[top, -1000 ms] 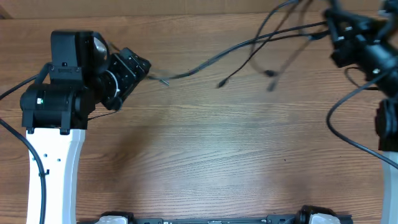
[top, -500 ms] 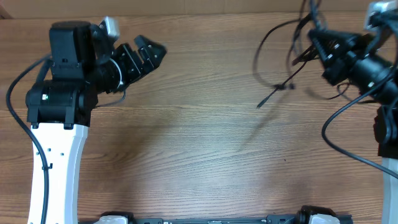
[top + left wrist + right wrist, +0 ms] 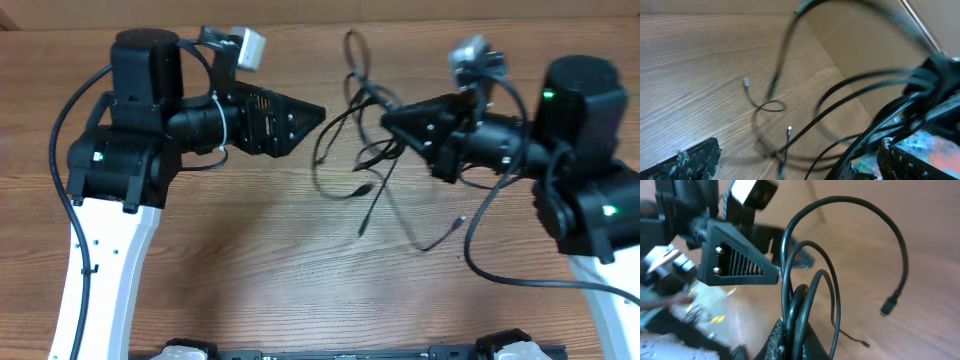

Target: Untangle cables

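My left gripper is open beside the cables. So my right gripper goes up, back and toward the left in the overhead view next, to my left gripper, and releases the cables there.
The cables (image 3: 360, 90) are thin black cords hanging in a tangled bundle over the middle of the table. Their loose plug ends dangle down to the wood. My right gripper (image 3: 388, 120) points left and is shut on the bundle. In the right wrist view, several strands (image 3: 799, 305) stand up from its closed fingers (image 3: 782, 340). My left gripper (image 3: 312, 112) points right, just left of the bundle, and holds nothing. In the left wrist view its fingers (image 3: 690, 160) are wide apart, with blurred cable strands (image 3: 786, 42) ahead of them and my right gripper behind the strands.
The wooden table (image 3: 250, 260) lies under both arms. A thicker black arm wire (image 3: 500, 275) loops below the right arm. Another runs down beside the left arm's white base (image 3: 95, 260). A lighter wall or board (image 3: 880, 55) rises at the far table edge.
My right gripper has carried the cables from the far right to the table's middle. My left gripper has let go of the strand it held, opened fully and swung right towards them.
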Available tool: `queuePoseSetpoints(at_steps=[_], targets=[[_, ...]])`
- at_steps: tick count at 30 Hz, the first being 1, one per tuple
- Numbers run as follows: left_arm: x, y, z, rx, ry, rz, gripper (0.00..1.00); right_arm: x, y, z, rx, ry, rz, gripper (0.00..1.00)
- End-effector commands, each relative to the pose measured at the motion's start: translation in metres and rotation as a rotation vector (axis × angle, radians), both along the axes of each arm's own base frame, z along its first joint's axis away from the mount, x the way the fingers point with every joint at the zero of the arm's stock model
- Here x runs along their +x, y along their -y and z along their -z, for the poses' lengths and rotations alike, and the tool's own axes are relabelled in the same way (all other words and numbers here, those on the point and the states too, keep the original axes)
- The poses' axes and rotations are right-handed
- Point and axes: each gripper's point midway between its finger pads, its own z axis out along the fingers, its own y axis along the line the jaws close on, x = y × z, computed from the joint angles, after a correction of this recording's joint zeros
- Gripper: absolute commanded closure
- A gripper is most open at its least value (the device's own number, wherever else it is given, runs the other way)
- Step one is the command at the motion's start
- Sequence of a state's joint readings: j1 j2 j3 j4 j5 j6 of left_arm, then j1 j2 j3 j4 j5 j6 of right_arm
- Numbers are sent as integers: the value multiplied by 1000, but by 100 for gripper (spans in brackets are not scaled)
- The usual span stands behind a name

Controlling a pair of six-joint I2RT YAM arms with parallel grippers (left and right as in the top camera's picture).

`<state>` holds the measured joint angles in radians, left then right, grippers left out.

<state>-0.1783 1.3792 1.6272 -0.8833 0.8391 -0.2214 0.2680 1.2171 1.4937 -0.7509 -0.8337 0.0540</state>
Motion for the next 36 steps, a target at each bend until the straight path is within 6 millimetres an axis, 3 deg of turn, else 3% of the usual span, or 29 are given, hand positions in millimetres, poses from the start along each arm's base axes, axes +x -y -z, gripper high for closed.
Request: queuePoseSetpoints(at_steps=[1,4,8,10,18,23,28,36], targets=[[-2,4,-1,11,49,51,0,-1,-19,14,-9,-56,-58,96],[-1,4,0,15,50,46,7,0,-33,27,-20,-109,-93,96],[2,1,2,34,52,22,36,1,-47,38,-28,-141,-127,96],[2,1,2,34,53,21,44,1,-51,40,-28,-148,-137,96],[3,1,1,33,56,22,31,4,-55,34,20,-208,-111,96],[3,1,1,33,55,22,18,12,-58,17,86,-206,-87,96],[2,1,2,37,57,26,17,18,-61,-2,162,-209,-70,96],[2,1,3,44,64,31,19,8,-66,-8,203,-285,-113,96]])
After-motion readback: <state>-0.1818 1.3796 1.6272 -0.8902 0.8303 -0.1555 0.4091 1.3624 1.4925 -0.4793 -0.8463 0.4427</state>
